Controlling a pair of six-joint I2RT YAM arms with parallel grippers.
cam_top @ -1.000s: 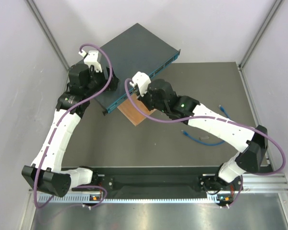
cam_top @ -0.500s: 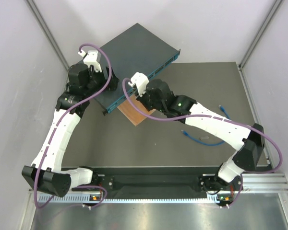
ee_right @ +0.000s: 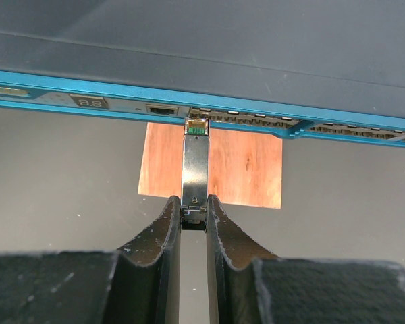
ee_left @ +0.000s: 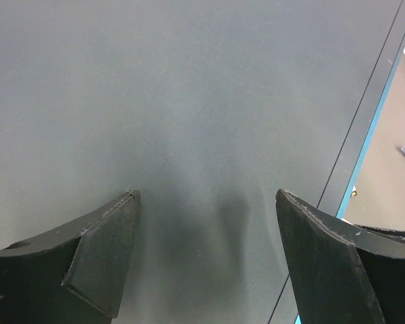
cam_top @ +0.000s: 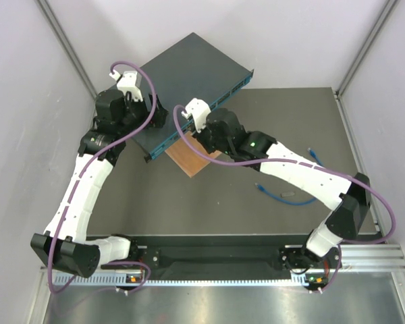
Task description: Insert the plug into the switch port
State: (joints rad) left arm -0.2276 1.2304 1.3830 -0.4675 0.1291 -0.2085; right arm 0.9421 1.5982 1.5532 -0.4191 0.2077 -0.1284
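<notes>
My right gripper has the socket's opening (ee_right: 198, 113) outward of its fingers, and the module (ee_right: 195, 162) is still wholly outside the switch. The gripper needs to push outward toward the opening and release.
The switch (cam_top: 189, 67) is a flat dark teal box at the back, its blue front face (ee_right: 88, 101) showing a row of small sockets. My right gripper (ee_right: 194, 201) is shut on a slim grey metal module (ee_right: 195, 162). The module's green-tipped end touches the mouth of a socket. It is also seen from above (cam_top: 183, 125). The thin blue cable (cam_top: 283, 197) lies loose on the table to the right, with one plug (cam_top: 258, 185) at its near end. My left gripper (ee_left: 206, 196) is open and empty just above the switch's top (ee_left: 189, 81).
An orange-brown wooden square (ee_right: 243, 165) lies on the table under the switch's front edge, also in the top view (cam_top: 189, 160). Purple robot cables loop over both arms. Pale walls close in the back and sides.
My right gripper has moved a little up and left toward the switch's front face with the module. The left arm has not moved.
</notes>
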